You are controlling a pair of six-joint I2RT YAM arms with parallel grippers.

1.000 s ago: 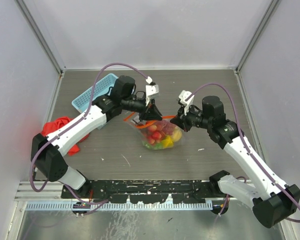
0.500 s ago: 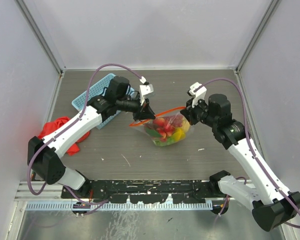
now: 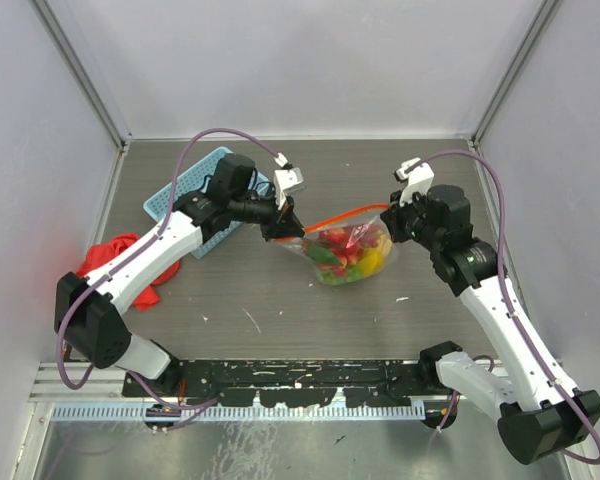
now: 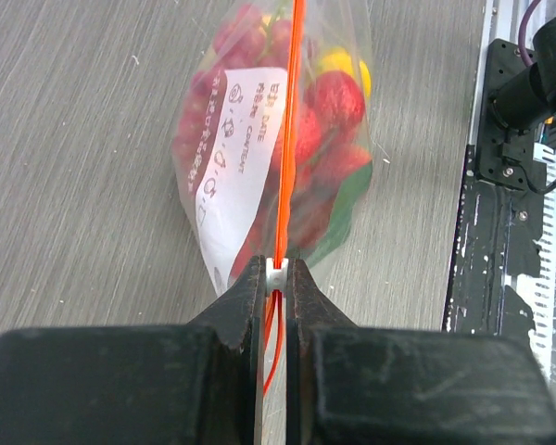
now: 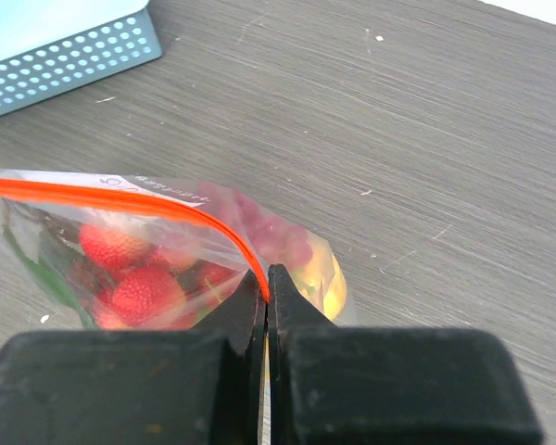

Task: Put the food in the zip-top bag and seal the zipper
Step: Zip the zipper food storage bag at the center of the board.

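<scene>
The zipper's end needs to go outward over the bare tabletop there next, and my right gripper should carry it there and release it, since my left gripper holds the slider (image 4: 276,273).
The clear zip-top bag (image 3: 352,252) hangs between my two grippers just above the table. It holds the food (image 3: 345,255): red strawberries (image 4: 334,97), a yellow lemon (image 4: 344,63) and green pieces. The red-orange zipper (image 3: 340,215) is stretched taut between the grippers. My left gripper (image 3: 283,229) is shut on the zipper's small white slider (image 4: 276,273) at the left end; the bag's white label (image 4: 239,162) faces it. My right gripper (image 3: 392,214) is shut on the zipper's right end (image 5: 259,278), with strawberries (image 5: 134,292) showing through the plastic below.
A light-blue mesh basket (image 3: 192,190) lies at the back left behind the left arm; it also shows in the right wrist view (image 5: 65,42). A red cloth (image 3: 120,255) lies at the left edge. The black base rail (image 3: 310,385) runs along the near edge.
The grippers have moved apart: the left one back and left, the right one right and away. The zipper is drawn out straight and the bag has shifted right with it.
</scene>
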